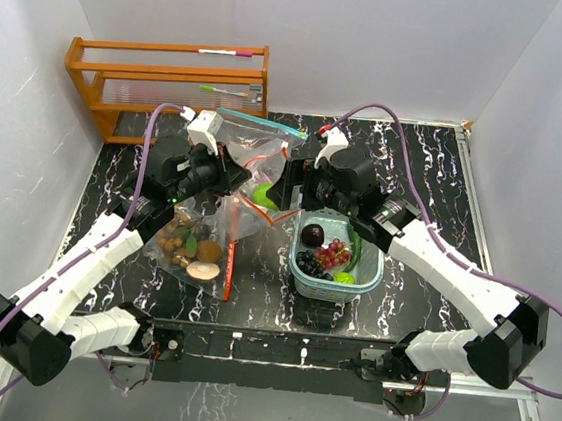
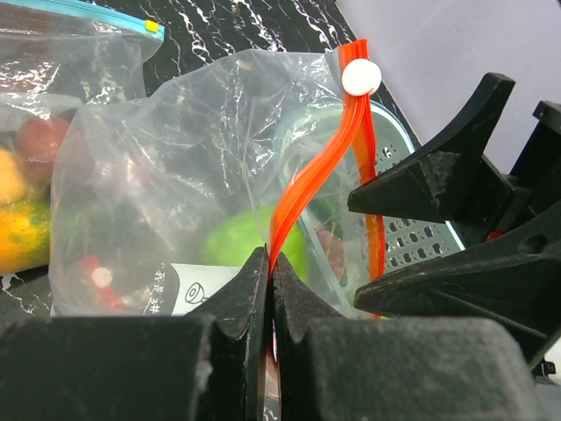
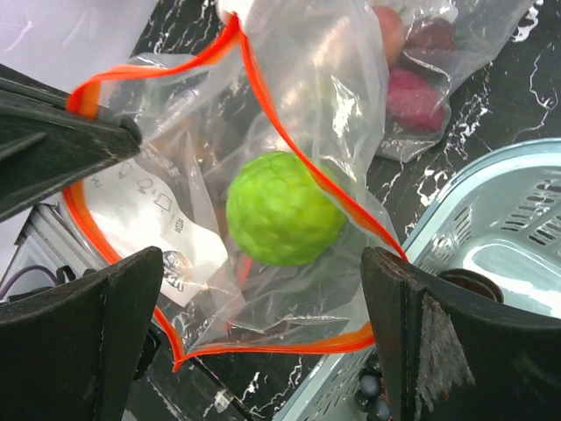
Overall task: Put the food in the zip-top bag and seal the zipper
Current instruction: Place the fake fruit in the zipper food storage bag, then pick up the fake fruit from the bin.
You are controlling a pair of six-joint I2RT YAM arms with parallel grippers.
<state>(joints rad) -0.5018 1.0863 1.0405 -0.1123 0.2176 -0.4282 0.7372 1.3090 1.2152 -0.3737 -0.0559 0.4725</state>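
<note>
My right gripper should move back and down onto the purple grapes (image 3: 372,388), which are below it, nearer my base. The green fruit (image 3: 282,209) is already inside the bag.
A clear zip-top bag (image 1: 252,199) with an orange zipper rim (image 3: 263,337) hangs open between my grippers. A bumpy green fruit (image 3: 282,209) lies inside it, also seen in the top view (image 1: 263,191) and the left wrist view (image 2: 245,241). My left gripper (image 2: 270,265) is shut on the orange rim (image 2: 307,184) below its white slider (image 2: 361,77). My right gripper (image 3: 263,289) is open just above the bag's mouth, holding nothing. A dark red fruit (image 1: 311,236), red grapes (image 1: 336,251), purple grapes (image 1: 308,264) and a green piece (image 1: 344,277) lie in the teal basket (image 1: 376,273).
A second clear bag (image 1: 193,248) with nuts and other food lies front left. A blue-zippered bag (image 1: 262,126) with food lies behind. A wooden rack (image 1: 169,83) stands at the back left. White walls enclose the black marbled table (image 1: 434,186).
</note>
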